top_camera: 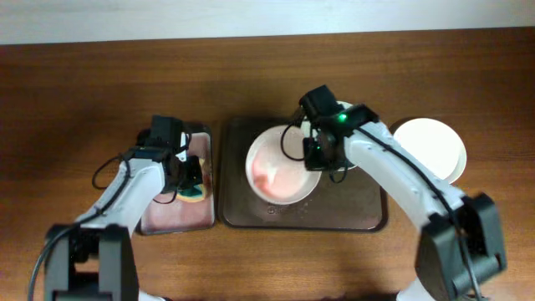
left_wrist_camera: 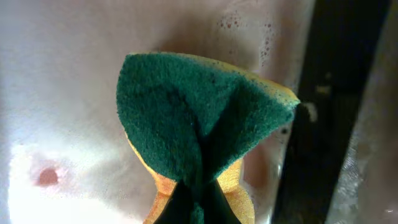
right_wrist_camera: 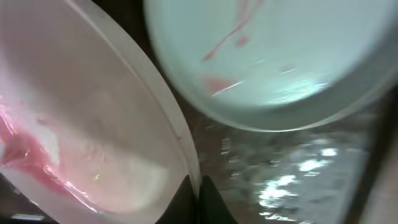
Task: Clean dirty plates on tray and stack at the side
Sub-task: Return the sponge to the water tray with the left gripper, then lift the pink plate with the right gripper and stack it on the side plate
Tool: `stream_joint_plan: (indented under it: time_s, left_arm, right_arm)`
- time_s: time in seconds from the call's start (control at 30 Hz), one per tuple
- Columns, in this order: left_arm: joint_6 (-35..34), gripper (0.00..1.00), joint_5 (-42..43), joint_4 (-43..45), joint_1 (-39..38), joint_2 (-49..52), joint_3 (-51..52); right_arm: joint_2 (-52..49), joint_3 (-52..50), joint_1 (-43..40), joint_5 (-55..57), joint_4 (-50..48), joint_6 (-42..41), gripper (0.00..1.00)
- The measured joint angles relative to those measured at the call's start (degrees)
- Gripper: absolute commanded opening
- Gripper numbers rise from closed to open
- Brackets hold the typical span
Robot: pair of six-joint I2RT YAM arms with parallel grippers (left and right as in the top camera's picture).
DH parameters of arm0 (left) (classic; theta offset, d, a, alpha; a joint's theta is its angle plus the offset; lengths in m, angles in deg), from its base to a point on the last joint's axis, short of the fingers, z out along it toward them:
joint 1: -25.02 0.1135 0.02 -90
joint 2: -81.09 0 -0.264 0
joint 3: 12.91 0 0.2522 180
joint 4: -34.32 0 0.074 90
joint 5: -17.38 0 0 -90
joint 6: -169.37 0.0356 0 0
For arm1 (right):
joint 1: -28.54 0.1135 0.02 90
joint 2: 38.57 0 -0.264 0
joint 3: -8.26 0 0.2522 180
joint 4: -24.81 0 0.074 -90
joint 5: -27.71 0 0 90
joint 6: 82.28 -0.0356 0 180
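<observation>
The clean white plate [top_camera: 435, 146] lies to the gripper's right in the overhead view, so the robot's right gripper next needs to lift across to it, lower and release the smeared plate's rim.
A white plate smeared with red sauce [top_camera: 282, 167] is tilted over the dark tray [top_camera: 368, 219]. My right gripper [top_camera: 322, 159] is shut on its right rim [right_wrist_camera: 186, 155]. A second dirty plate [right_wrist_camera: 267, 56] lies behind it on the tray, mostly hidden under my arm in the overhead view. My left gripper [top_camera: 191, 180] is shut on a green-and-yellow sponge [left_wrist_camera: 199, 124], folded between the fingers, over a small soapy tray [top_camera: 163, 219]. A clean white plate [top_camera: 435, 146] sits on the table right of the dark tray.
The dark tray's floor is wet [right_wrist_camera: 298, 174]. The soapy tray holds pinkish foamy water [left_wrist_camera: 56, 124]. Bare wooden table [top_camera: 84, 92] lies around both trays.
</observation>
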Motion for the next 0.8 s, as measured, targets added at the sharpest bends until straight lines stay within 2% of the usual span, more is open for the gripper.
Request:
stream_joint_plan:
  time_s: [0.03,0.07,0.1,0.13,0.17,0.23,0.53,0.63,0.67,0.7,0.73,0.77,0.8]
  left_arm:
    - [0.63,0.02,0.20,0.63,0.00,1.03,0.00]
    - [1.18,0.29,0.17,1.03,0.00,1.68,0.00]
    - [1.49,0.50,0.09,1.36,0.00,1.88,0.00]
    - [2.14,0.63,-0.31,1.62,0.00,1.88,0.00]
    - [2.14,0.68,-0.57,1.88,0.00,1.88,0.00]
    - [2.23,0.74,-1.18,2.40,0.00,1.88,0.00]
    - [2.71,0.77,-1.62,8.04,0.00,2.01,0.00]
    - [2.71,0.68,-1.62,9.03,0.00,3.96,0.00]
    - [2.73,0.55,-1.62,9.49,0.00,4.85,0.00]
    - [2.71,0.24,-1.62,9.81,0.00,5.51,0.00]
    - [2.93,0.07,-1.62,10.27,0.00,5.57,0.00]
    - [2.75,0.01,-1.62,11.26,0.00,5.57,0.00]
    - [2.80,0.00,-1.62,11.56,0.00,5.57,0.00]
  right_arm:
    - [1.18,0.00,0.24,2.54,0.09,-0.02,0.04]
    - [2.03,0.00,0.70,5.05,0.15,0.04,0.04]
    - [3.34,0.00,2.16,9.77,0.15,0.02,0.04]
    - [3.80,0.00,3.58,13.03,0.11,0.02,0.04]
    - [4.04,0.00,5.64,16.87,-0.07,0.07,0.04]
    - [4.04,0.00,9.46,23.04,-1.01,0.20,0.04]
    - [4.04,1.01,22.29,45.38,-2.43,0.28,0.04]
    - [4.04,1.95,24.37,48.78,-2.47,0.26,0.04]
    - [4.04,1.95,24.48,49.09,-2.45,0.31,0.04]
    - [4.04,1.95,24.46,49.40,-2.45,0.33,0.04]
    - [4.04,1.95,24.46,49.64,-2.45,0.35,0.04]
    - [4.04,1.95,24.46,49.81,-2.32,0.39,0.04]
    - [4.04,1.95,24.46,49.88,-2.21,0.42,0.04]
